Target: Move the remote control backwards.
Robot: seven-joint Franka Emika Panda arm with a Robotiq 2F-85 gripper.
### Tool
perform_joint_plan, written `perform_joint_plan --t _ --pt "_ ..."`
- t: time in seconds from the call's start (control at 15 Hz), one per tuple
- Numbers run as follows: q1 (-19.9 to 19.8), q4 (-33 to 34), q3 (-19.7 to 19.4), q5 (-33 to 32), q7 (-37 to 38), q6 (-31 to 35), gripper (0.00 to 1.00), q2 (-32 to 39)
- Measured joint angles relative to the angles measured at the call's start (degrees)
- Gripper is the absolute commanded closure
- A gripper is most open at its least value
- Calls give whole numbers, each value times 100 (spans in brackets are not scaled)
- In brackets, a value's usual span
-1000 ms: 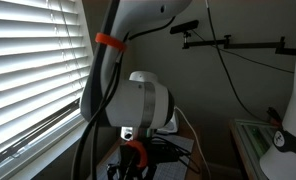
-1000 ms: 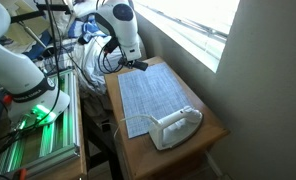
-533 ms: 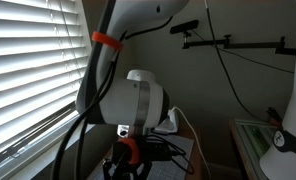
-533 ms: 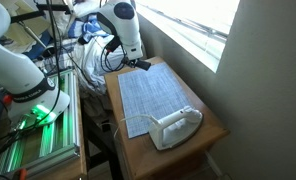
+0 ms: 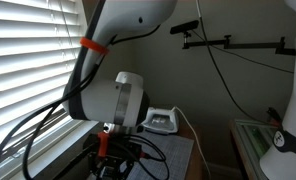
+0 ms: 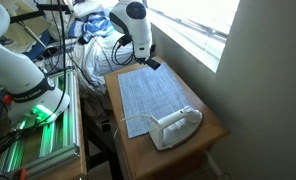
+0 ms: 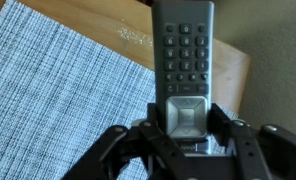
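I will turn the remote to line up more closely with the placemat's edge (image 6: pixel 159 70) (image 7: pixel 146 75) near the window next, then lower it and let go.
A grey remote control (image 7: pixel 184 60) with dark buttons and a silver navigation pad is held between the fingers of my gripper (image 7: pixel 185 122) in the wrist view. The jaws press on both sides of its lower end. The remote's far end reaches over the wooden table (image 7: pixel 238 70) beside a blue-grey woven placemat (image 7: pixel 58 90). In an exterior view the gripper (image 6: pixel 151 63) is low over the far corner of the placemat (image 6: pixel 158 95), near the window. In another exterior view the gripper (image 5: pixel 113 158) is partly hidden by the arm.
A white clothes iron (image 6: pixel 175 126) stands on the near end of the placemat; it also shows in an exterior view (image 5: pixel 160 121). Window blinds (image 5: pixel 28 70) run along the table's side. Cables and my own robot base (image 6: pixel 33 100) stand beside the table.
The arm has swung toward the window side and the gripper has shifted along the table's far edge, carrying the remote. The iron has not moved.
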Motion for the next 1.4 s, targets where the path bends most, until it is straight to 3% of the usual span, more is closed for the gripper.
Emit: perform_joint_plan --t 0.6,1.0,1.27,1.4 --pt "142 890 -6 44 1028 106 72 697" --pt "270 1105 -210 -10 1483 123 72 1111" --pt "590 1170 -421 -129 1613 182 72 1264" --pt "970 1226 -744 -136 1675 167 72 1268"
